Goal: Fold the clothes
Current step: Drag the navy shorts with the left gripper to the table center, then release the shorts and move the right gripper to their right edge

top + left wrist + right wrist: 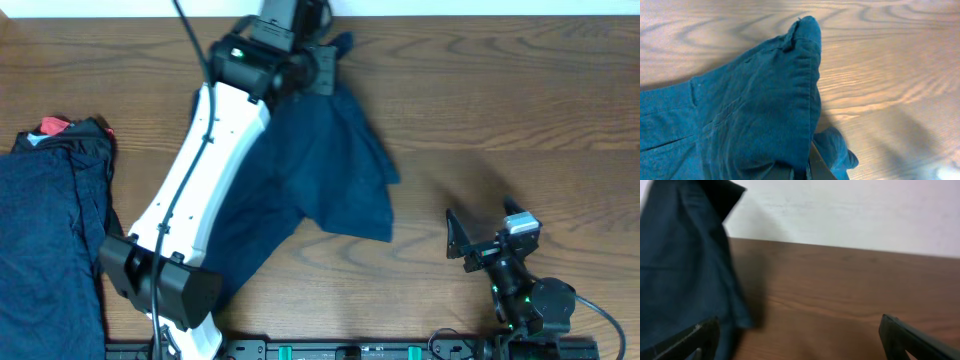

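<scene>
I should bring my left gripper down and to the right in the overhead view to let go of the fold over the bare wood, because the table is clear there.
A dark navy garment (330,160) hangs from my left gripper (322,62), which is shut on its top edge near the table's far side; the rest drapes down toward the front. In the left wrist view the navy cloth (755,115) fills the left half and my left gripper (807,167) pinches a fold of it. My right gripper (470,245) is open and empty at the front right, apart from the garment. In the right wrist view its fingers (800,340) are wide apart and the navy garment (685,270) hangs at the left.
A pile of navy clothes (50,240) lies at the left edge, with a red piece (55,126) showing at its top. The wooden table (520,110) has bare surface to the right. A white wall (850,215) stands behind the table.
</scene>
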`<state>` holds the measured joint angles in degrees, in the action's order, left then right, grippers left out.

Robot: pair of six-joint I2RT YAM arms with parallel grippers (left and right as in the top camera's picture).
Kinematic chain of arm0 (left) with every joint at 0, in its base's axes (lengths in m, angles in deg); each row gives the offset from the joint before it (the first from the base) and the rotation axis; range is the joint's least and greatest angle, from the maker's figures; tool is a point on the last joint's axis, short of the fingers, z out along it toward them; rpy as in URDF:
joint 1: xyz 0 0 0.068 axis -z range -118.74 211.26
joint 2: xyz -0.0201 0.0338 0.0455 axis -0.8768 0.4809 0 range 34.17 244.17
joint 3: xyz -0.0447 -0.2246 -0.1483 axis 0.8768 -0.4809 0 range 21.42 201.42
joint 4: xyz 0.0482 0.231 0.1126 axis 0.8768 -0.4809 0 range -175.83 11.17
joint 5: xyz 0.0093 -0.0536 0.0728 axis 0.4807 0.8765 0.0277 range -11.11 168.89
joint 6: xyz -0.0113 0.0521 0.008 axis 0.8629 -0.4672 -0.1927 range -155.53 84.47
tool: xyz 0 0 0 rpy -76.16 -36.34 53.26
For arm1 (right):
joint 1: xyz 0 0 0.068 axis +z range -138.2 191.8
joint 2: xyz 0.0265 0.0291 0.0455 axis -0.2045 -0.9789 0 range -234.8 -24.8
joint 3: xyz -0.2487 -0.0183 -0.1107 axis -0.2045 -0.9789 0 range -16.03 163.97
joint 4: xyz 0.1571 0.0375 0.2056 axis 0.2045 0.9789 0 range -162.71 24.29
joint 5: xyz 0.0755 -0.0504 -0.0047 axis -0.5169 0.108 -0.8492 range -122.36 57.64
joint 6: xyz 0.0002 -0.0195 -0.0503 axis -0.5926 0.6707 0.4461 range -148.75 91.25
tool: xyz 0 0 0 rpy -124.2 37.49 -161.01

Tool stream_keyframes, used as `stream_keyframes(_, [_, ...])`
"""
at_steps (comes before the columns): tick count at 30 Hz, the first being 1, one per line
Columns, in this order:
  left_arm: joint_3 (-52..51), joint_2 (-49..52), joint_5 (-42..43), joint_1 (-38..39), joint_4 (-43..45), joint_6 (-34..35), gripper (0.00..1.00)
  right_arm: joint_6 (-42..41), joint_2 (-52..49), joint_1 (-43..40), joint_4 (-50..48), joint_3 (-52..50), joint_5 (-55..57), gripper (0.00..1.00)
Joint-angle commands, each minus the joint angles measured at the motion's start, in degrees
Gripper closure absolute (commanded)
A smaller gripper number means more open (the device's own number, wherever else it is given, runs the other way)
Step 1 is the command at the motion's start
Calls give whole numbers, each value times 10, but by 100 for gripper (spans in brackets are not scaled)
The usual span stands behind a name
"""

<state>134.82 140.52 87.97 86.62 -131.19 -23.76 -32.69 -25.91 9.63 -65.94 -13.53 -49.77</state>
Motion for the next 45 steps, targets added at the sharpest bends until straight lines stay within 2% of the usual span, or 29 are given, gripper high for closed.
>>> stream_keyframes(1, [9,-2,9,28,17,-6,94,-94,1,0,3,-3,-16,1])
stream_keyframes(5, [9,9,13,59,24,-16,94,-95,1,0,21,9,-28,1])
stream_keyframes(12, [9,32,15,102,30,-21,94,-77,1,0,118,81,-21,1])
stream_keyframes(21, [9,96,61,138,25,-24,94,-61,1,0,208,182,-22,1])
stream_keyframes(28, [9,129,94,177,23,-59,94,-61,1,0,298,240,-26,1])
stream_keyframes(38, [9,136,94,210,24,-90,93,-60,0,0,355,259,-33,1])
stream_keyframes(40, [9,136,93,211,20,-99,43,-61,0,0,355,259,-39,1])
stream_keyframes(41, [9,136,93,210,19,-99,34,-61,0,0,355,259,-41,1])
stream_keyframes(42, [9,136,93,207,20,-99,33,-61,0,0,355,259,-41,1])
stream_keyframes(44, [10,133,93,197,24,-98,24,-61,0,0,359,259,-41,1])
stream_keyframes(45, [10,130,93,191,26,-98,14,-61,0,0,362,259,-41,1])
